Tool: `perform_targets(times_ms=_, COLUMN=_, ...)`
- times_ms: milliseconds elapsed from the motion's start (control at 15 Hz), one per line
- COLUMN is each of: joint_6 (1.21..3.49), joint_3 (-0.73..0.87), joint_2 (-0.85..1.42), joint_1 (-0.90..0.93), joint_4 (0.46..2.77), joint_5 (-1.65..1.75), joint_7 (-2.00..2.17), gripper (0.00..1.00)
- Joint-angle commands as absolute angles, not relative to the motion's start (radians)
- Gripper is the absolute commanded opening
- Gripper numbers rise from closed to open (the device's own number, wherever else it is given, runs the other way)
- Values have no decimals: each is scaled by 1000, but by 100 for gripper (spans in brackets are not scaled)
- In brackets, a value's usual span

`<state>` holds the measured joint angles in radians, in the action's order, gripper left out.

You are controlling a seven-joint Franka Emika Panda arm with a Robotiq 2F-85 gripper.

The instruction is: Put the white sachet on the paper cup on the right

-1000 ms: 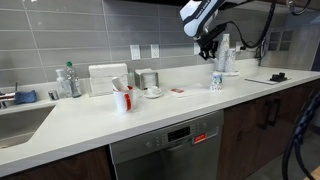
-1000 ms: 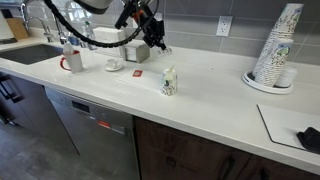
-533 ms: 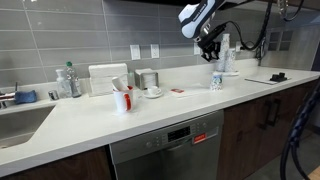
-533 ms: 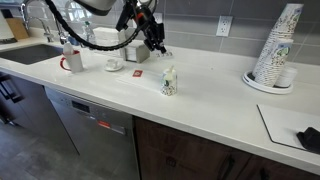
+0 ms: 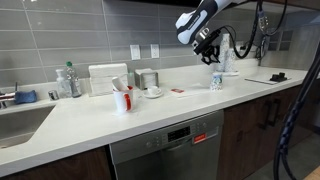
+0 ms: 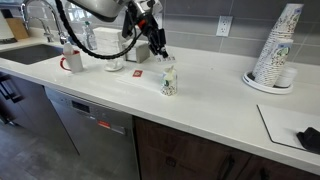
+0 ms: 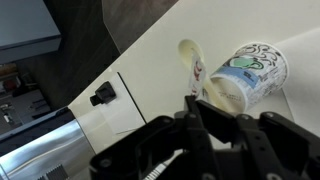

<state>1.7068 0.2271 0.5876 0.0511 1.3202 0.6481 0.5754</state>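
The cup's upturned bottom [image 7: 226, 93] is below the robot's gripper, to the right in the wrist view, so next the gripper needs to move gently down and across over it and let go of the sachet [image 7: 189, 62].
The paper cup [image 5: 216, 80] with teal print stands upside down on the white counter, and it also shows in an exterior view [image 6: 169, 81]. My gripper [image 5: 210, 55] hangs just above and slightly beside it in both exterior views [image 6: 159, 50]. In the wrist view the cup [image 7: 247, 80] lies just ahead of my gripper [image 7: 195, 103], closed bottom toward the camera. The jaws stand close together on a thin white strip, the white sachet [image 7: 189, 62], which sticks out toward the cup's upturned bottom.
A white cup with red marks and sticks [image 5: 122, 99] and a small red packet [image 5: 177, 91] lie further along the counter. A tall stack of cups [image 6: 275, 48] stands on a plate. A black object [image 6: 310, 138] lies on a board near the counter's end.
My gripper has moved a little down and toward the paper cup, with the sachet still between the jaws. The cup has not moved.
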Motion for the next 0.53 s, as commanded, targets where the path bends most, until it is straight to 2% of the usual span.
perform_targets(times_ms=0, joint_6=1624, joint_3=226, joint_2=683, joint_1=33, joint_4=1189, joint_5=622, joint_7=597, gripper=1)
perform_targets(times_ms=467, joint_6=1562, joint_3=233, joint_2=786, joint_1=16, joint_4=1040, joint_5=573, joint_7=595, gripper=1)
